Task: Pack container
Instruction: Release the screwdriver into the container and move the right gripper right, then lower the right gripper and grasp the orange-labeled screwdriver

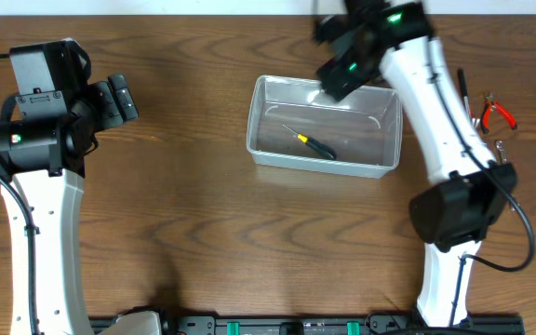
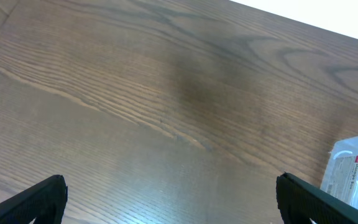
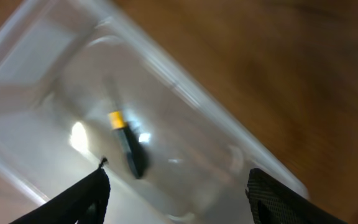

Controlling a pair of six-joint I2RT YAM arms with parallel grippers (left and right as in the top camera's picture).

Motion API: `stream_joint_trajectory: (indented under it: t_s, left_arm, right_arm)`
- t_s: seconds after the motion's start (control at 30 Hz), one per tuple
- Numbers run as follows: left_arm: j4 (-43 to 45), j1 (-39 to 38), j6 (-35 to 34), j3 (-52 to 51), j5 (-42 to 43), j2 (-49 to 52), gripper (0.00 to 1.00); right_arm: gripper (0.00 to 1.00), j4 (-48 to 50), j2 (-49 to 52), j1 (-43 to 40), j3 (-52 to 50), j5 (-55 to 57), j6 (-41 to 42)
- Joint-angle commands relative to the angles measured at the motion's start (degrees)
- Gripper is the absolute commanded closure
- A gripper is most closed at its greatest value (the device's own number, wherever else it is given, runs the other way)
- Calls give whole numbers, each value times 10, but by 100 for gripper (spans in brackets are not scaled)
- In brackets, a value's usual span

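My right gripper should next move away from the container [image 1: 266,140] and down onto the chrome tool shaft [image 1: 469,108], because that is below it, to its right in the overhead view.
The clear plastic container [image 1: 266,140] sits at the middle of the table, and a small screwdriver with a black and yellow handle [image 1: 312,142] lies inside it. My right gripper [image 1: 344,67] hovers over the container's back rim, open and empty. In the right wrist view the container [image 3: 36,81] and the screwdriver [image 3: 127,146] show blurred between my open fingers [image 3: 179,199]. My left gripper [image 1: 119,98] is open and empty at the far left, above bare table [image 2: 173,205]. A corner of the container [image 2: 353,171] shows at the right edge of the left wrist view.
Red-handled pliers [image 1: 497,113] and a thin dark tool [image 1: 466,93] lie at the table's right edge, beside my right arm [image 1: 435,102]. The table top is brown wood [image 1: 184,214].
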Motion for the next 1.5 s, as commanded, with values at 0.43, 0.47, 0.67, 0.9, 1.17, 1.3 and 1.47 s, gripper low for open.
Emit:
stream_joint_trajectory:
  t_s: [0.43,0.47,0.67,0.9,1.17,1.3,1.47]
  left_arm:
    - [0,1,8,9,-9,2,2]
    - [0,1,8,9,-9,2,2]
    - [0,1,8,9,-9,2,2]
    - [0,1,8,9,-9,2,2]
    - [0,1,8,9,-9,2,2]
    - [0,1,8,9,-9,2,2]
    - [0,1,8,9,-9,2,2]
  right_arm:
    - [48,-48,3,-223,29,66,174]
    - [48,-50,4,-230,26,67,174]
    - [46,-60,5,-259,-31,73,179]
    - [33,-21,5,-284,-135,108,174]
    - [31,49,5,-310,-212,94,108]
    - [32,73,5,-317,-224,90,100]
    - [33,101,5,-321,-225,63,77]
